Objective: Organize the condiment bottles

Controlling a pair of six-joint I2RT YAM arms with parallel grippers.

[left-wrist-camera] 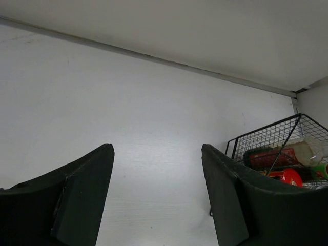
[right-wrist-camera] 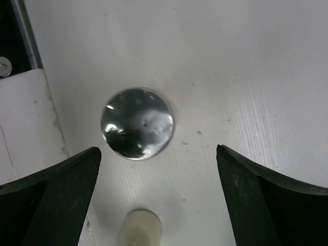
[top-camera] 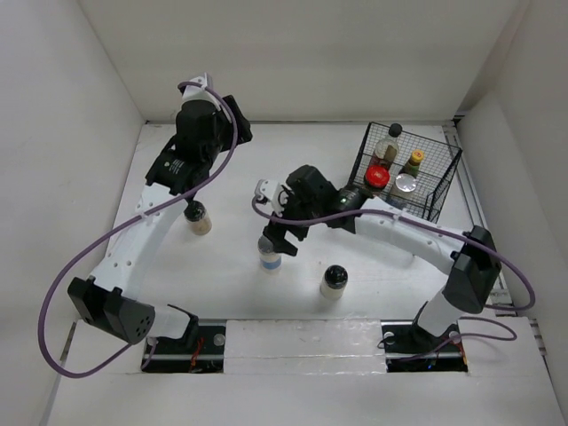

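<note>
The shaker's silver cap [top-camera: 265, 243] [right-wrist-camera: 137, 123] still lies ahead of the open fingers, so my right gripper comes down and to the left in the top view over it next.
A silver-capped blue-labelled shaker [top-camera: 270, 258] stands mid-table. My right gripper [top-camera: 278, 240] hangs open just above it. In the right wrist view its silver cap [right-wrist-camera: 137, 123] lies below, ahead of the open gripper [right-wrist-camera: 159, 149] and apart from both fingers. A black-capped pale jar [top-camera: 198, 217] stands beside my left forearm, well in front of the gripper, which is open and empty [left-wrist-camera: 157, 146]. The jar does not show in the left wrist view. A second black-capped pale jar [top-camera: 334, 280] stands nearer the front. The black-capped bottle [top-camera: 390, 138], the yellow-capped bottle [top-camera: 414, 161], the red-lidded jar [top-camera: 377, 176] and another silver-capped shaker [top-camera: 406, 183] stand in the rack.
The black wire rack [top-camera: 448, 182] stands at the back right; it also shows at the right of the left wrist view [left-wrist-camera: 271, 136]. White walls close in the table on three sides. A blurred pale round thing [right-wrist-camera: 138, 228] lies at the bottom of the right wrist view.
</note>
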